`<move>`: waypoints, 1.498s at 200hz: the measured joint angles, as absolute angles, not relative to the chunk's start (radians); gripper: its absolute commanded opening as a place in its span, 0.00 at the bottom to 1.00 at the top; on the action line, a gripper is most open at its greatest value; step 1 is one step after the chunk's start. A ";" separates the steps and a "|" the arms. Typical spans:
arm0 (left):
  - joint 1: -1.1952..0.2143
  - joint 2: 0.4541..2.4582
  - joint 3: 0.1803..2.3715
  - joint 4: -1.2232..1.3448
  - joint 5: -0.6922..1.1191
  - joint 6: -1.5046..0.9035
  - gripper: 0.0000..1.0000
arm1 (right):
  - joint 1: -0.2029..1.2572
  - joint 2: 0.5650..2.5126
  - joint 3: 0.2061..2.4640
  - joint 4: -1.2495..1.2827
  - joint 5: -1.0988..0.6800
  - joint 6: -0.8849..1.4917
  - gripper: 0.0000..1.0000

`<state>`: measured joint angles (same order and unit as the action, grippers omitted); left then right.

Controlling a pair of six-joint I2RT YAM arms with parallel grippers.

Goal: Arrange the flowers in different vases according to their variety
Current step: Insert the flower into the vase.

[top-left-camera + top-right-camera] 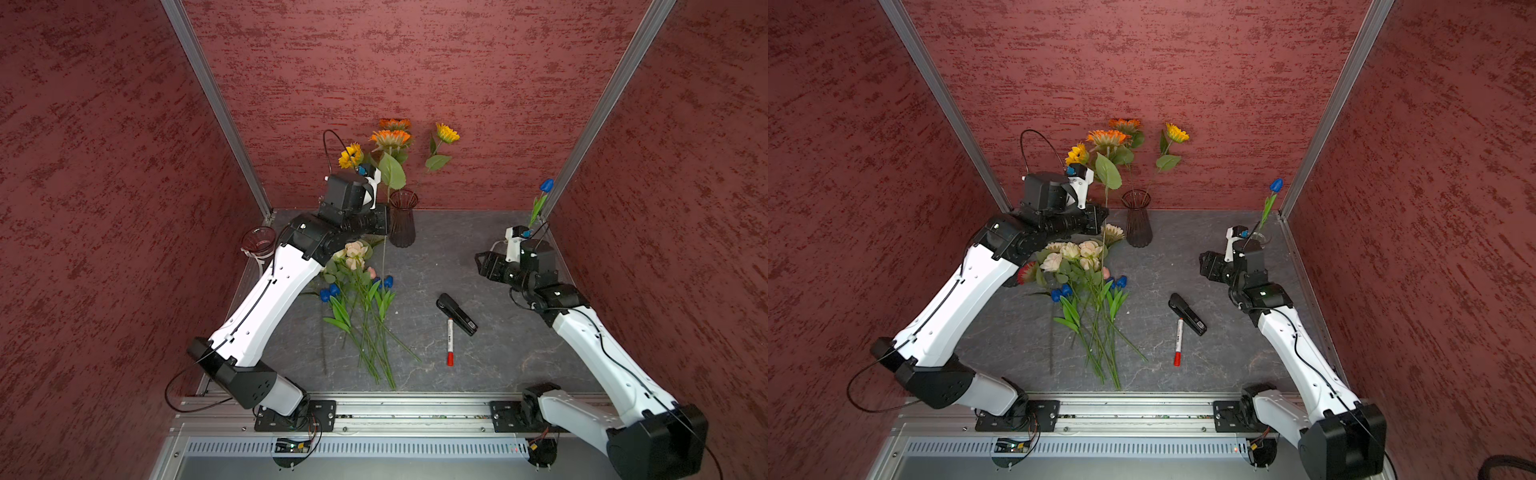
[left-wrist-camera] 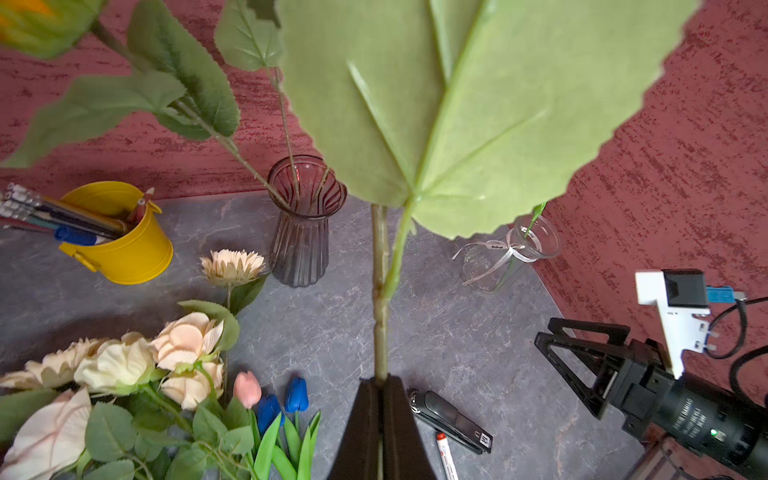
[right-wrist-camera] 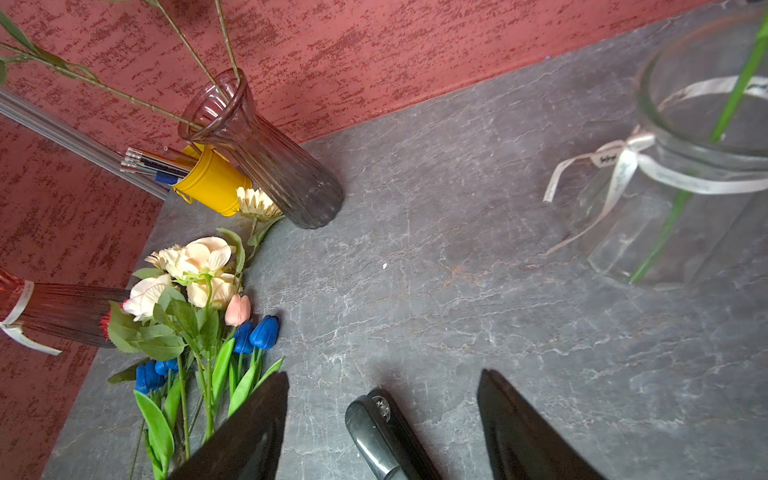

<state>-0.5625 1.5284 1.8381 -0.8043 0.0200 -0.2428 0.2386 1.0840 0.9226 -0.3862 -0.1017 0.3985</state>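
Next, my left gripper rises outward, as the sunflower's stem hangs below the ribbed vase's rim. Then it lowers over the ribbed vase's opening (image 1: 404, 197) (image 2: 308, 187), which lies outward of it, and lets go.
My left gripper (image 2: 380, 380) is shut on the thick green stem of a sunflower (image 2: 380, 291), whose broad leaf (image 2: 457, 104) fills much of the left wrist view. The stem hangs beside the dark ribbed vase (image 1: 402, 220) (image 1: 1137, 220), which holds several sunflower stems. A blue tulip (image 1: 546, 185) stands in the small clear vase (image 3: 685, 166) at the back right. The dark flared vase (image 1: 258, 243) stands back left. Roses (image 1: 1071, 253), blue tulips (image 1: 330, 291) and a pink tulip (image 2: 247, 388) lie piled on the table. My right gripper (image 3: 382, 382) is open, holding nothing.
A black stapler (image 1: 456, 313) and a red marker (image 1: 450, 341) lie mid-table, the stapler just beyond my right fingers. A yellow pen cup (image 2: 120, 241) stands behind the pile. Red walls close in the back and both sides.
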 measured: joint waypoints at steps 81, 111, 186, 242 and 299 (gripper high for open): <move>-0.562 1.596 1.825 -0.324 -0.009 -0.071 0.00 | 0.289 1.095 0.902 -0.383 -0.105 0.447 0.76; -0.505 1.739 1.900 -0.133 0.008 -0.068 0.00 | 0.310 1.073 0.902 -0.392 -0.100 0.469 0.76; -0.430 2.104 2.378 -0.090 0.081 -0.109 0.00 | 0.326 1.001 0.904 -0.443 -0.052 0.490 0.76; -0.411 2.140 2.420 -0.084 0.084 -0.103 0.00 | 0.326 1.053 0.907 -0.444 -0.041 0.485 0.76; -0.384 2.192 2.418 -0.045 0.078 -0.096 0.00 | 0.326 1.121 0.919 -0.410 -0.042 0.485 0.76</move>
<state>-0.3840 2.1921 2.4176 -0.0452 0.0784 -0.0956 0.3264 1.1210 0.9192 -0.4103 -0.0422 0.4854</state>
